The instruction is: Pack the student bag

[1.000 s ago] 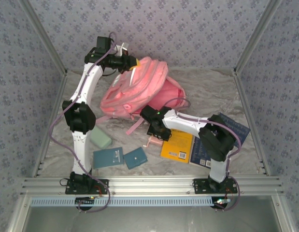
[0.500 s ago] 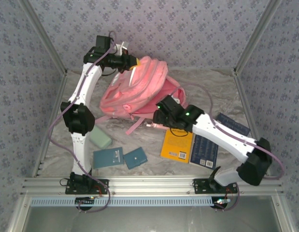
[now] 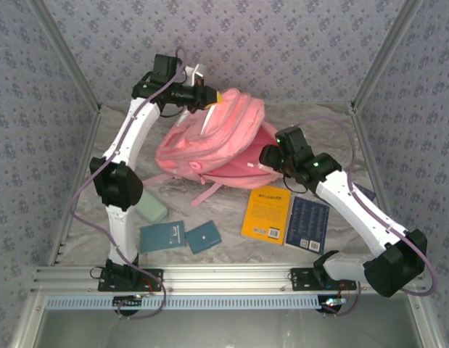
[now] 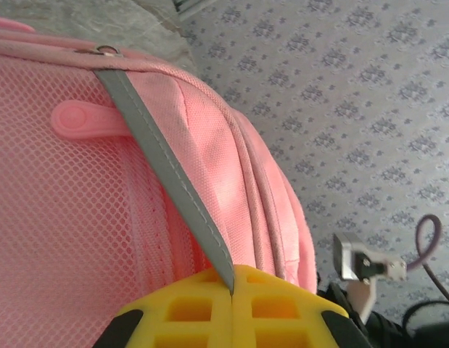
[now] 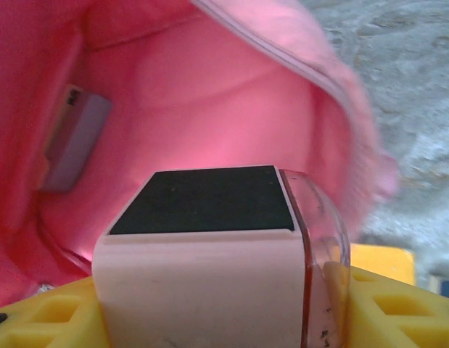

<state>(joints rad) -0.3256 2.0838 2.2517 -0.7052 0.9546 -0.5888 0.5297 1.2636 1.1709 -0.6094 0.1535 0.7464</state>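
Note:
The box (image 5: 202,268) needs to go deeper inside the bag's pink interior. My right gripper will next push it ahead, under the bag's raised edge, and release it there, while the bag's opening is held open.
The pink student bag (image 3: 209,141) lies at the back of the table, its mouth turned to the right. My left gripper (image 3: 212,96) is shut on a grey strip (image 4: 166,174) of the bag's top edge and holds that edge up; the yellow fingers (image 4: 282,304) meet on the strip beside pink mesh. My right gripper (image 3: 266,156) is at the bag's opening, shut on a small pink box (image 5: 202,268) with a black top and a clear side. The box points into the bag's pink interior (image 5: 209,94), where a grey flat item (image 5: 75,138) rests.
On the table in front of the bag lie a yellow book (image 3: 267,214) and a dark blue book (image 3: 308,225). Two teal notebooks (image 3: 162,236) (image 3: 203,236) and a mint green case (image 3: 150,205) lie near the left arm. Metal frame rails border the table.
My right arm has swung from the table by the yellow book up to the bag's opening, carrying the pink box. The left gripper has drawn the bag's top edge a little to the right.

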